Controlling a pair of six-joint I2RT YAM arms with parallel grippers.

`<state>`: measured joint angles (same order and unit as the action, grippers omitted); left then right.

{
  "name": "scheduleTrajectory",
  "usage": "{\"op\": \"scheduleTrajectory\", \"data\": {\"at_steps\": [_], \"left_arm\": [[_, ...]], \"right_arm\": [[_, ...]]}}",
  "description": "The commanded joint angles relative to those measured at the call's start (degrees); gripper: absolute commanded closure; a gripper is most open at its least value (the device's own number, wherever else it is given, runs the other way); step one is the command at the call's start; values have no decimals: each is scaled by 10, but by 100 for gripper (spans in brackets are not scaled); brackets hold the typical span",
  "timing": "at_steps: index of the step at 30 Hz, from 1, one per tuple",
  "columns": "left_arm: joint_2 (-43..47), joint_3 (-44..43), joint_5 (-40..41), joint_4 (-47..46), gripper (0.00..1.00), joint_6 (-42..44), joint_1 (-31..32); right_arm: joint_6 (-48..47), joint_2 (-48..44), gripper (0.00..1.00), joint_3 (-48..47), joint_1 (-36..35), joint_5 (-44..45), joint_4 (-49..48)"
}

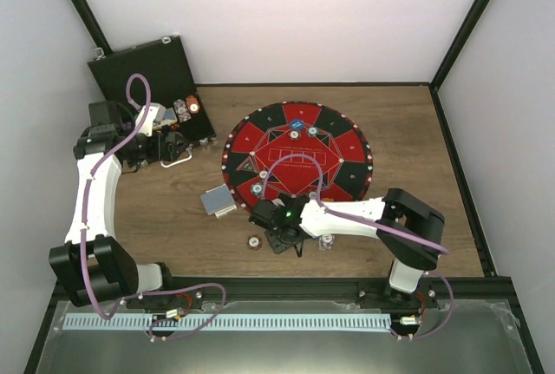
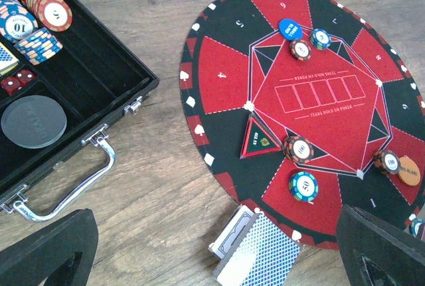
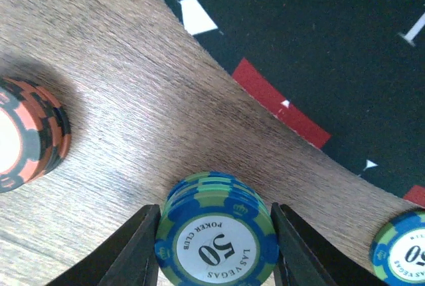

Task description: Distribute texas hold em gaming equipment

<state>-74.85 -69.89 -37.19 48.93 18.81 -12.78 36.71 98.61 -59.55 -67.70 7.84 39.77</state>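
Next, my right gripper lifts its stack, carries it outward and lowers it onto the red patch by the orange disc, since that patch lacks teal chips.
My right gripper is shut on a short stack of teal-and-blue 50 chips, standing on the wood just off the mat's rim. A brown-orange chip stack lies to its left and another teal chip to its right. In the top view that gripper sits below the mat, between a brown chip and another chip. My left gripper is open over the wood beside the case, behind and to the left of the grey-blue-backed card deck. Chips, a blue disc and an orange disc lie on the mat.
The round red-and-black mat fills the table's middle. The open black case at the back left holds more chip stacks, red dice and a grey disc. Black frame posts and white walls surround the table.
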Motion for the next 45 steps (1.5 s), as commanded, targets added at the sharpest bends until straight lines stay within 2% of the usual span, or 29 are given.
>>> {"op": "scheduleTrajectory", "data": {"at_steps": [1,6,10,18,22,27,35,45], "left_arm": [[7,3,-8,-8,0,-2,-3],[7,0,-11,-7,0,-3,-3],[7,0,-10,-6,0,-2,-3],[9,-2,-12,-3,0,-3,-2],[8,-4,-13,-3,0,-3,-3],[8,-9,-11,1,0,-2,-3],[8,-10,-8,5,0,4,-2],[6,-10,-8,4,0,6,-3]], "right_arm": [[-1,-25,59,-33,-5,23,28],[-5,-38,59,-42,-3,35,46],[-20,-55,59,-51,32,59,68],[-102,-108,59,-31,221,84,32],[-135,-84,59,-24,299,76,-15],[-151,-28,60,-18,353,57,-68],[-158,30,61,-21,370,49,-101],[-151,31,61,11,378,44,-107]]}}
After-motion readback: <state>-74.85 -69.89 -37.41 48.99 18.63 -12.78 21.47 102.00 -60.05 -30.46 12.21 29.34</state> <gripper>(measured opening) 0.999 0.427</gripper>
